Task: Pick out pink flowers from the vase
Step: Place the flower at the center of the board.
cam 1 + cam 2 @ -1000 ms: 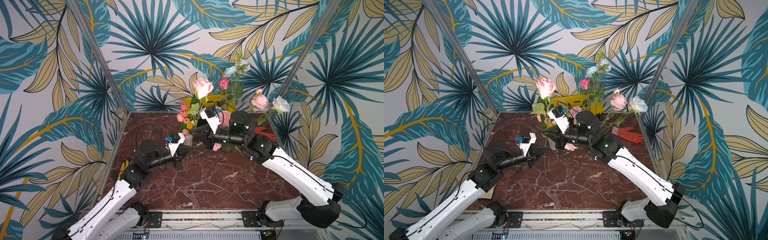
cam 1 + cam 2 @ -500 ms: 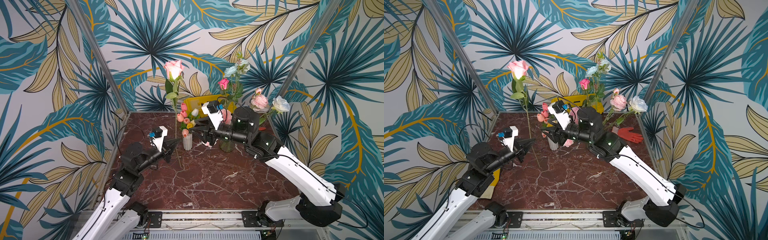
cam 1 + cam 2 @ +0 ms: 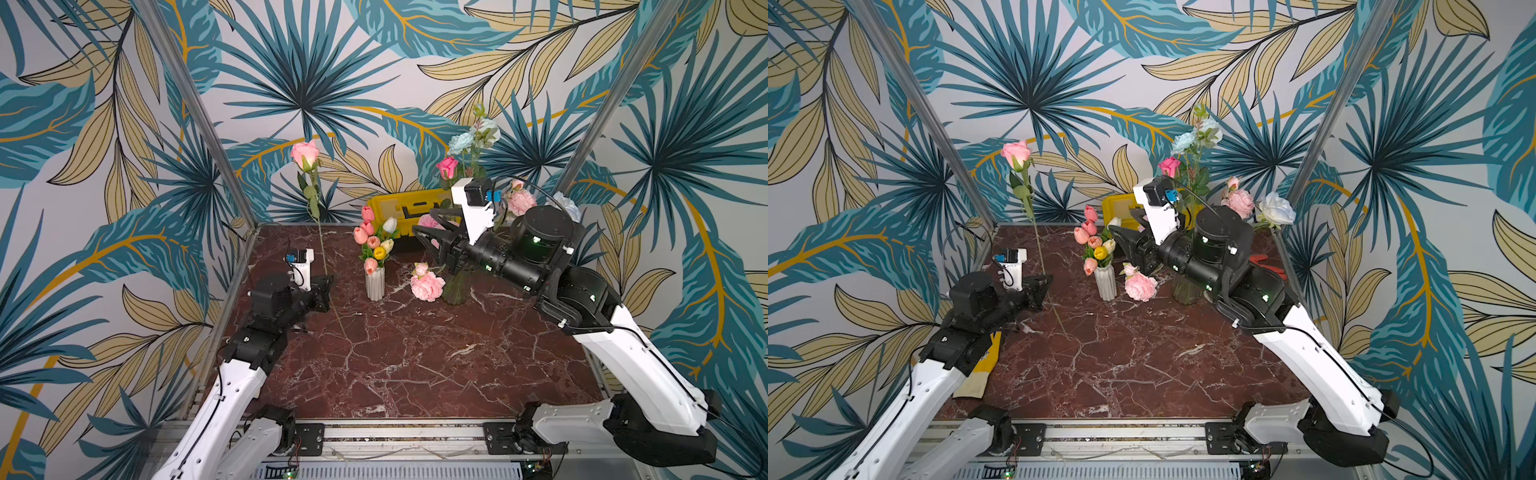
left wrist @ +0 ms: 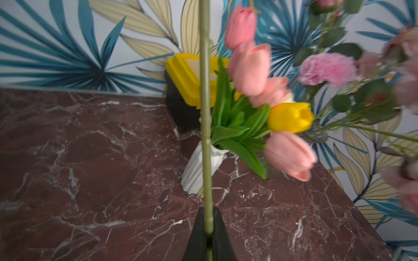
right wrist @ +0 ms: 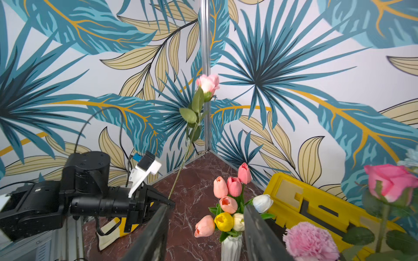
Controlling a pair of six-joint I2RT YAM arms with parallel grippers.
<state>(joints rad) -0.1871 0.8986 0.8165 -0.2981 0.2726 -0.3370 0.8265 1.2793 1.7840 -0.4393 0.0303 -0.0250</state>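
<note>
My left gripper needs to tilt nose-down next and lower the rose flat onto the bare tabletop beside the white ribbed vase, below the gripper, to let go of the stem.
My left gripper is shut on the green stem of a pale pink rose, held upright over the table's left side. My right gripper hangs open and empty high up, to the right of the white ribbed vase of pink tulips. Behind it the glass vase holds a hot-pink rose, a pink peony, a frilly carnation and a drooping pink bloom.
A yellow case stands at the back wall. A white rose and pale blue flowers share the glass vase. A red glove lies at the back right. A yellow and white glove lies under my left arm.
My left gripper has carried the pale pink rose leftward, away from the vases. My right gripper has opened and drawn back slightly.
</note>
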